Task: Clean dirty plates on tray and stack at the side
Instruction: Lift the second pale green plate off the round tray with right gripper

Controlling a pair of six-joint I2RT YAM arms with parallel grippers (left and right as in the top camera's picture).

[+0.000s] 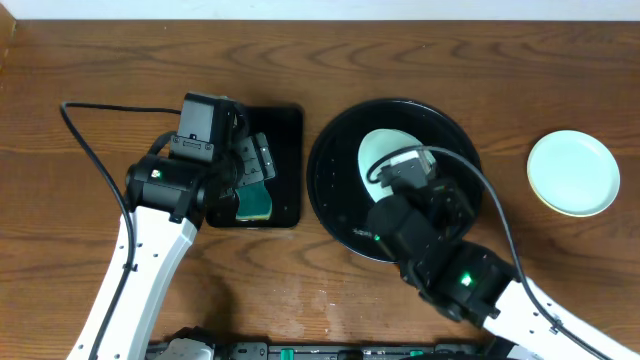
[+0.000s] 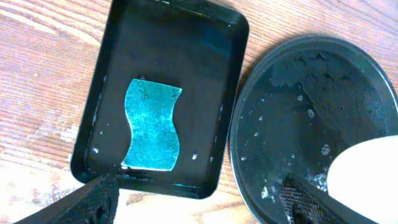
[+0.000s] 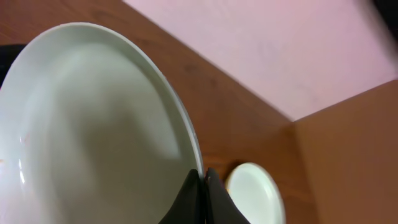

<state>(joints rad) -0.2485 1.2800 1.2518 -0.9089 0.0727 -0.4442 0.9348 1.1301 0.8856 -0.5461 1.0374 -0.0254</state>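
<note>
A single plate lies to the right of my right gripper in the overhead view, so next I carry the gripper's plate that way, lower it onto that one and release it.
Over the round black tray [image 1: 335,190], my right gripper [image 1: 398,178] is shut on the rim of a pale bluish-white plate [image 1: 385,155] and holds it tilted. In the right wrist view its fingers [image 3: 202,180] pinch that plate's [image 3: 93,130] edge. One more pale plate [image 3: 255,193] lies on the bare wood at the right. My left gripper [image 1: 250,180] hangs open above a teal sponge [image 2: 152,124]. The left wrist view shows the left gripper [image 2: 199,208] open with nothing between its fingers, plus the round tray [image 2: 292,112] and the held plate's edge [image 2: 367,174].
A rectangular black tray [image 1: 285,135] holds the sponge [image 1: 255,203], just left of the round tray. A cable [image 1: 85,140] runs from the left arm across the wood. Water drops speckle the round tray's floor. A pale wall and a brown panel show in the right wrist view.
</note>
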